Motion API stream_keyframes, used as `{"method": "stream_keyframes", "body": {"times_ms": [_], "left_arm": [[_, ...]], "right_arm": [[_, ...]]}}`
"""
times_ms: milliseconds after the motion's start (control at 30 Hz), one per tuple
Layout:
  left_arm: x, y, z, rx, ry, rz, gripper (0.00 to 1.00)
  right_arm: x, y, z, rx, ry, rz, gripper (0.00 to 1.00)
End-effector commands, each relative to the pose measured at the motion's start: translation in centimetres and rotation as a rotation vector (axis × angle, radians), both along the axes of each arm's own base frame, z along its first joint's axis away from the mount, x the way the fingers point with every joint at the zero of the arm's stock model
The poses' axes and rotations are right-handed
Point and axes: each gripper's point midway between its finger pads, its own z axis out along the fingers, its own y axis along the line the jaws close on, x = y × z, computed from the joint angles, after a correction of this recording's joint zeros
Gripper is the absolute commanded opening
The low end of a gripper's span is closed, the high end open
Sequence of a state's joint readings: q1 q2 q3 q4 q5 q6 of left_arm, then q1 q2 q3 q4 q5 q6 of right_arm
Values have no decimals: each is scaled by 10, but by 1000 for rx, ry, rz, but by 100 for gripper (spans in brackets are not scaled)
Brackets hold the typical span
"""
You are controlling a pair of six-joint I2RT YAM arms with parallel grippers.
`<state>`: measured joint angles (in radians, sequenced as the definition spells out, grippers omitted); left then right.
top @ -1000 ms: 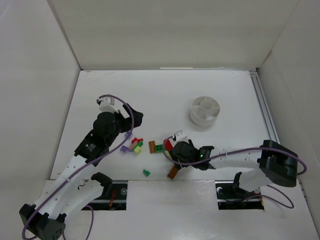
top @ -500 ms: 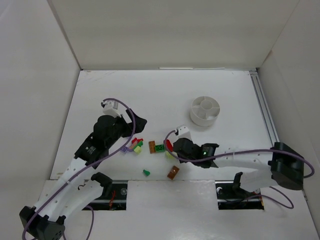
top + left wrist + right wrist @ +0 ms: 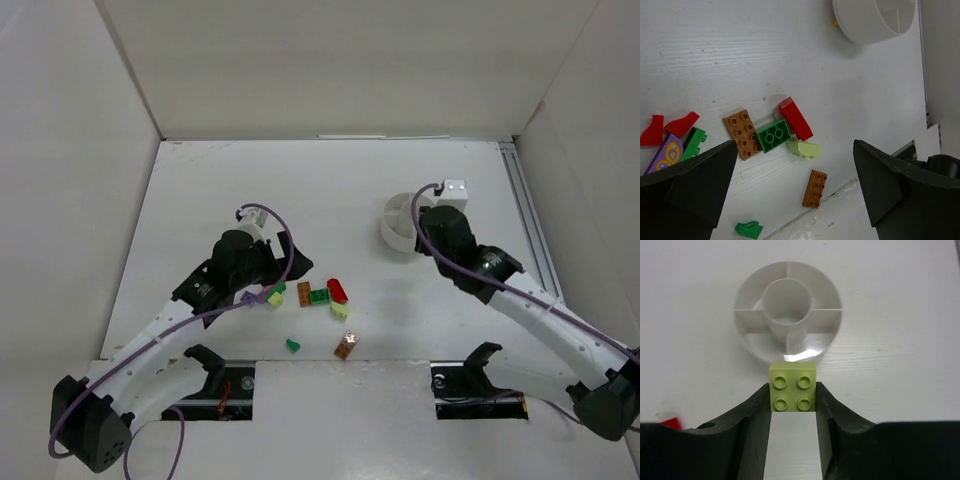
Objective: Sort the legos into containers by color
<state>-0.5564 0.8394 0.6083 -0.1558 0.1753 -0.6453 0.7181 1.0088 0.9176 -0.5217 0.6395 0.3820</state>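
The lego hangs short of the dish, so next I will move my right gripper outward and down over the dish's near wedge container on the bar side to release the lego.
My right gripper is shut on a pale yellow-green square lego, just short of the round white dish with its wedge containers. From above, that gripper overlaps the dish. My left gripper is open above the loose legos with nothing between its fingers. Under it lie a red brick, a green brick, a brown plate and a pale yellow slope. Another brown brick and a small green piece lie nearer the table's front edge.
Red, purple and green pieces lie at the left of the pile, partly hidden by my left finger. White walls enclose the table. A rail runs along its right side.
My right gripper shut on the pale yellow-green lego at the pile and carried it up and right to the dish. My left gripper moved right, over the pile.
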Motion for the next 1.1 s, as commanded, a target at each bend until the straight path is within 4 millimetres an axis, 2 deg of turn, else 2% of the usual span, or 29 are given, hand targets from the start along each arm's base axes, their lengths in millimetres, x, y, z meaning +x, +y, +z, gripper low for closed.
{"method": "stream_keyframes", "body": {"times_ms": [0, 67, 100, 267, 433, 467, 733, 800, 900, 1067], "left_arm": [[-1, -16, 1, -14, -19, -51, 100], [-2, -19, -5, 30, -14, -51, 100], [-2, -21, -5, 45, -13, -49, 100], [-9, -35, -24, 128, 15, -89, 100], [-11, -47, -28, 139, 17, -119, 100], [-14, -49, -33, 155, 20, -137, 100], [-22, -70, -36, 197, 6, -188, 100], [-19, -73, -32, 192, 0, -188, 100], [-22, -73, -37, 212, 7, -204, 100], [-26, -78, -35, 205, -2, -222, 100]], "right_arm": [[30, -16, 17, -66, -8, 85, 12], [40, -14, 10, -77, 16, 157, 12], [46, -21, 10, -95, 22, 158, 12], [70, -27, -8, -198, 66, 186, 12], [83, -35, -11, -210, 56, 171, 16], [87, -30, -11, -208, 45, 193, 17], [99, -23, -25, -205, 56, 231, 21], [99, -21, -29, -202, 65, 240, 23], [99, -22, -32, -203, 67, 240, 24], [91, -30, -37, -198, 61, 217, 27]]}}
